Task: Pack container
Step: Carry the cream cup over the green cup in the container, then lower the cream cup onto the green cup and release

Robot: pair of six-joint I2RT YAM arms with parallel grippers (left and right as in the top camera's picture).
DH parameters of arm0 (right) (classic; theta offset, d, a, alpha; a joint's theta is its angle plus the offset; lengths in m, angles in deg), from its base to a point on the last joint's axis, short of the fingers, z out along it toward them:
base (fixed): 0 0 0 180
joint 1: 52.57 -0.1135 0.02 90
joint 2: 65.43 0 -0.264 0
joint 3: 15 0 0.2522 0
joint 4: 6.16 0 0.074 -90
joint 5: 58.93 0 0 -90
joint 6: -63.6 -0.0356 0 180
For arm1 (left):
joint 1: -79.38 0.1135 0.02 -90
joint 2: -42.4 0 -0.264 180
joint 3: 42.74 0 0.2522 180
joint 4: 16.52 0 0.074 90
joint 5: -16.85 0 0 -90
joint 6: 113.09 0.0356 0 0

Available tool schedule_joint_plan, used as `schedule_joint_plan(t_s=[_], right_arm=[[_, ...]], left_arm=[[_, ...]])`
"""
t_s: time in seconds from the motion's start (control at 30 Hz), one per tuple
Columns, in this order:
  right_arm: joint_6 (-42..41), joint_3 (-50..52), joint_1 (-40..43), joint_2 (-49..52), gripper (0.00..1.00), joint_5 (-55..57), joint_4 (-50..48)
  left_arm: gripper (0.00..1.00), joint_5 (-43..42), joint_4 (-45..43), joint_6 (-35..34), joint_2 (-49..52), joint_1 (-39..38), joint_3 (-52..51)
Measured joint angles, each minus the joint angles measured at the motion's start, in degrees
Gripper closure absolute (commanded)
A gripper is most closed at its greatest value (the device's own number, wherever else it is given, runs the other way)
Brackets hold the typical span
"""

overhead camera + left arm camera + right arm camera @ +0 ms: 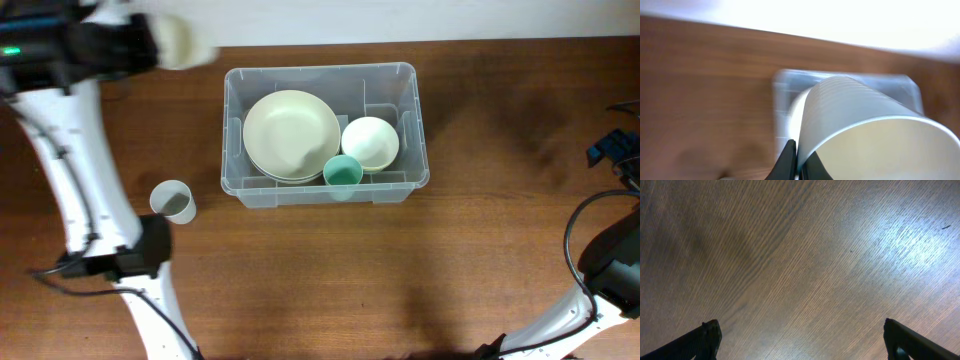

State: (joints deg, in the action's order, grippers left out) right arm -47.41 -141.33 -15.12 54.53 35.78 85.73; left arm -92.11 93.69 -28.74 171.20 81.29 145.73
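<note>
My left gripper holds the cream cup and will next swing over and lower it into the teal cup (342,172), because that cup is below my gripper, to its right in the overhead view.
The clear rectangular container (322,190) stands at the table's middle back. Inside it are stacked pale plates (290,133), a cream bowl (370,142) and a teal cup (342,172). My left gripper (799,157) is shut on the rim of a cream cup (865,130), held high at the back left, blurred in the overhead view (183,40). The container shows blurred behind the cup in the left wrist view (785,85). My right gripper (800,335) is open and empty over bare wood at the far right (615,150).
A grey cup (173,201) stands upright on the table left of the container, near the left arm's base (135,255). The right arm's cable (580,225) loops at the right edge.
</note>
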Motion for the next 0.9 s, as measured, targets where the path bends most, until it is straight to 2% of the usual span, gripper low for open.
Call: schedule_joint_plan(t_s=[0.23,0.37,0.57,0.9], right_arm=[[0.0,0.0,0.0,0.0,0.01,0.0,0.0],[0.0,0.0,0.0,0.0,0.01,0.0,0.0],[0.0,0.0,0.0,0.0,0.01,0.0,0.0],[0.0,0.0,0.0,0.0,0.01,0.0,0.0]], left_arm=[[0.99,3.2,0.0,3.8,0.1,-18.9,-5.0],[0.99,6.6,0.1,4.7,0.1,-25.0,-12.8],[1.00,8.4,-1.1,4.9,1.6,-28.8,-23.8],[0.99,8.5,-7.9,4.9,2.6,-29.0,-35.3]])
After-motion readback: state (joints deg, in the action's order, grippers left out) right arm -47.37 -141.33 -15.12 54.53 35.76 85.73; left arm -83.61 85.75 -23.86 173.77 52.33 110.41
